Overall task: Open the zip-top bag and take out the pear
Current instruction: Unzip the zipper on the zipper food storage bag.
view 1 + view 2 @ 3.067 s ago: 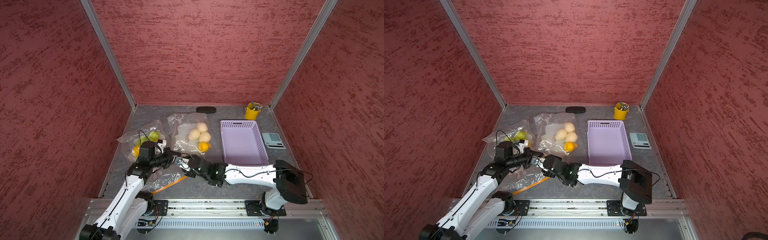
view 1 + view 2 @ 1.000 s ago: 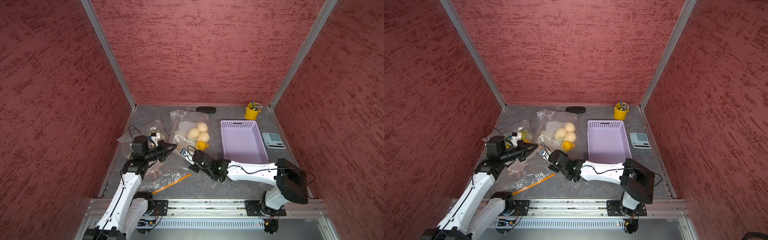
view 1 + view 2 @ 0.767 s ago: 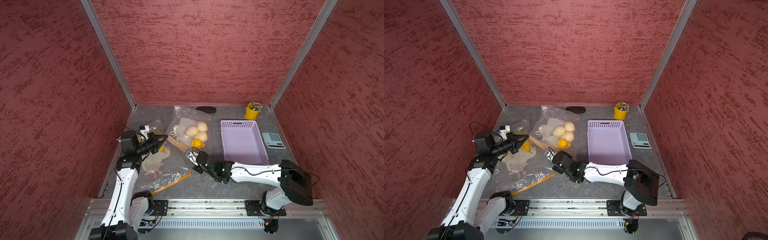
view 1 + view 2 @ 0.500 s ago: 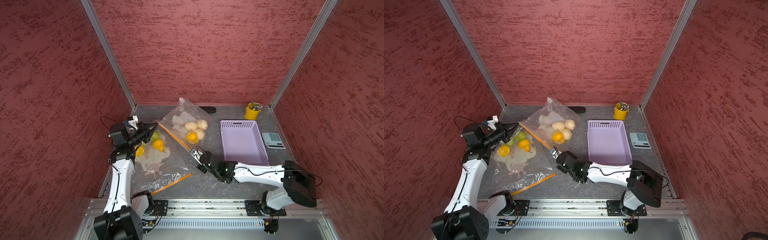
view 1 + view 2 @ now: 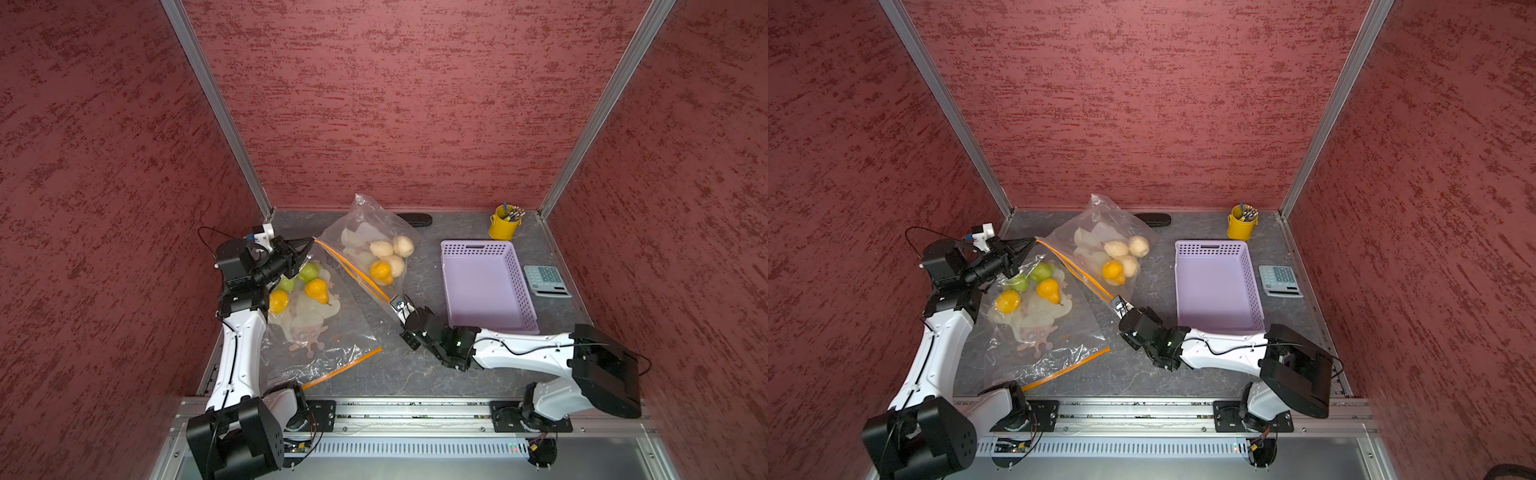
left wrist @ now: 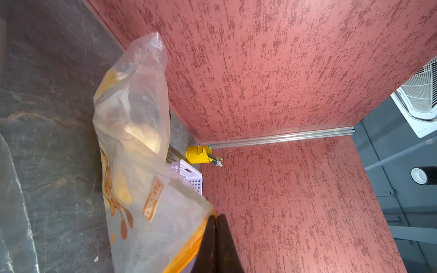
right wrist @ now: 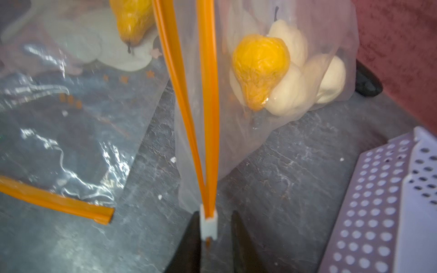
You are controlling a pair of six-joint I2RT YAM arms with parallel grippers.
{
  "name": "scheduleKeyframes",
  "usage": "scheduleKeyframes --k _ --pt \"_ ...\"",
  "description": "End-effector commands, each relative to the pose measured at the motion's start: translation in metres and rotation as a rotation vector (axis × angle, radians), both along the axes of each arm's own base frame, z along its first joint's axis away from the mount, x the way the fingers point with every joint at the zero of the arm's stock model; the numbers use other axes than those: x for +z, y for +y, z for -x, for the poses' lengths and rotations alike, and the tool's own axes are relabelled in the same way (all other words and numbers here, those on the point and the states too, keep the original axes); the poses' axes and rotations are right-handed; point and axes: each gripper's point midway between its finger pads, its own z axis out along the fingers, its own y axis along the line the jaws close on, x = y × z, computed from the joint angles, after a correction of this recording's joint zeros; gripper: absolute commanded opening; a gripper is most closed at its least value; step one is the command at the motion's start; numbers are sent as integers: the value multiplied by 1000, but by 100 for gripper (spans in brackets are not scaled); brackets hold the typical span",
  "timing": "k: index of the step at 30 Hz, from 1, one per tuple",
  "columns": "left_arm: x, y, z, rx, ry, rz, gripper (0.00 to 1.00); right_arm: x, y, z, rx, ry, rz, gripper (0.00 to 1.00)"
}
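Note:
I will next lower my left gripper back over the second bag's orange pear [image 5: 318, 291], which is below and back of my gripper. I will let go of the stretched bag's corner, since the bag's zip is parted.
A clear zip-top bag [image 5: 365, 232] hangs stretched between my two grippers, its orange zip strip [image 5: 353, 270] parted into two tracks [image 7: 189, 118]. Inside lie an orange pear [image 5: 380, 271] [image 7: 260, 66] and pale pears [image 5: 392, 248] [image 7: 290, 89]. My left gripper [image 5: 309, 242] [image 6: 215, 216] is shut on the bag's upper zip corner, raised at the left. My right gripper [image 5: 397, 302] [image 7: 214, 214] is low at the other end. Its jaws stand apart around the white slider [image 7: 208, 224], which touches one finger only.
A second clear bag [image 5: 328, 332] lies flat under the left arm, holding two orange pears [image 5: 316, 290] and green ones [image 5: 307, 272]. A lavender basket [image 5: 484, 291] stands just right of the right gripper. Beyond it lie a calculator [image 5: 546, 280] and a yellow cup [image 5: 503, 226].
My left gripper pulled the bag's corner up, left and back, away from the right one, and the zip parted along its length. The right gripper's jaws opened off the slider.

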Motion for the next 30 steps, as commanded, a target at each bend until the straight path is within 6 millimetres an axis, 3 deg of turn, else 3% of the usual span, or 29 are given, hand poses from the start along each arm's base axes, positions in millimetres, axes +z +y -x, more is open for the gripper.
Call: scheduleKeyframes --k 1,4,6,9,13,16,24,30 --pt "17 -11 7 -7 -92 -84 0 17 -1 11 49 29 -55 64" --pt "-12 -24 20 -35 -30 -111 0 47 6 20 120 29 -148 77" --pt "-33 -31 30 -48 12 -114 0 62 10 19 140 36 -187 78" --pt "-62 -37 44 -56 69 -100 0 77 35 21 216 76 -211 78" --pt "-81 -41 58 -56 103 -94 0 77 65 16 251 115 -247 75" --pt "-84 -42 65 -57 113 -98 0 61 76 8 241 148 -237 73" --pt "-89 -45 76 -70 124 -98 0 44 83 -12 195 191 -252 64" --pt "-91 -46 79 -70 125 -94 0 38 89 -14 201 204 -245 58"
